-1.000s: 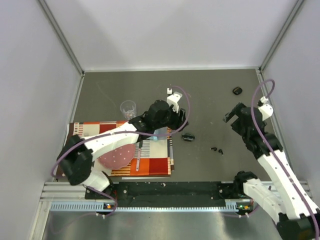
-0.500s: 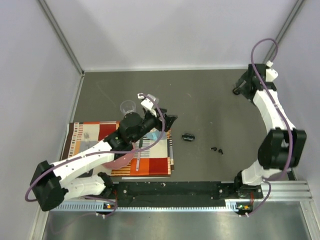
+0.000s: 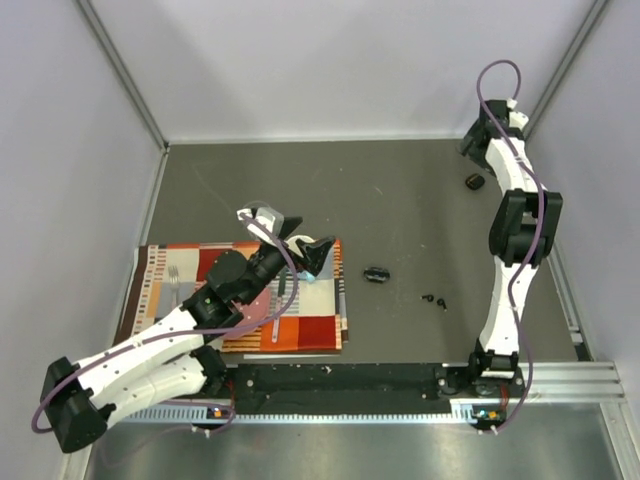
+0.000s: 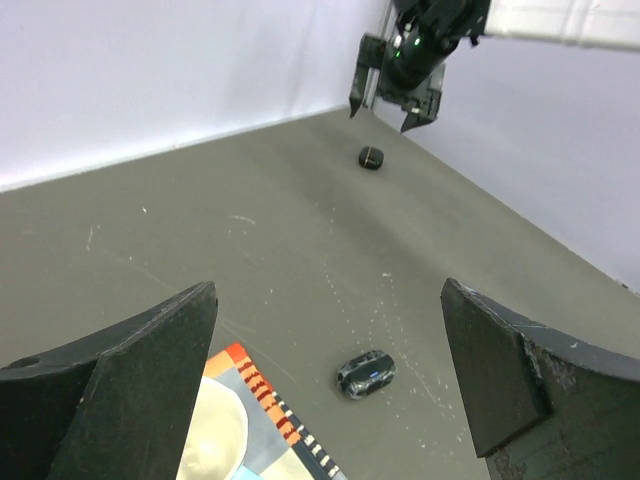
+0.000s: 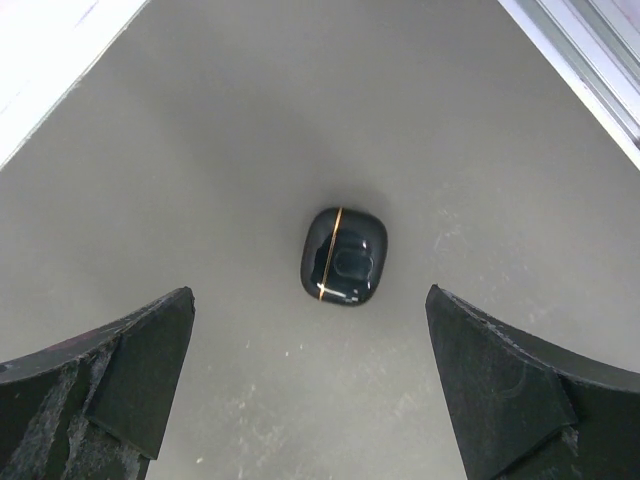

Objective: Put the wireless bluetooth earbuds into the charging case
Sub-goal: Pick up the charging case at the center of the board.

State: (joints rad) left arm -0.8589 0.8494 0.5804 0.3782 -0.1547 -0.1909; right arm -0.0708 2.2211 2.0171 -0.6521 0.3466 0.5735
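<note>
I need to lower my right gripper onto the black case with the gold seam (image 3: 474, 181) and close on its sides, as it lies below my open fingers.
Two tiny black earbuds (image 3: 427, 298) (image 3: 441, 303) lie loose on the grey table, right of centre, away from both grippers. A black charging case (image 3: 376, 274) (image 4: 366, 373) lies closed mid-table, just beyond my open left gripper (image 3: 313, 248) (image 4: 328, 330), which hovers over the placemat corner with nothing in it. A second closed black case with a gold seam (image 3: 474, 181) (image 5: 343, 255) (image 4: 371, 158) lies at the far right. My right gripper (image 3: 468, 148) (image 5: 308, 330) (image 4: 385, 112) hangs open and empty above it.
A striped orange placemat (image 3: 300, 320) (image 4: 275, 410) lies at the near left with a fork (image 3: 172, 280) and a pale rounded dish (image 4: 215, 440) on it. White walls and metal rails enclose the table; the right wall (image 3: 590, 150) is close to the right arm.
The left arm has drawn back towards the placemat and its gripper has opened wide. The right arm has swung out to the far right corner, over the second case.
</note>
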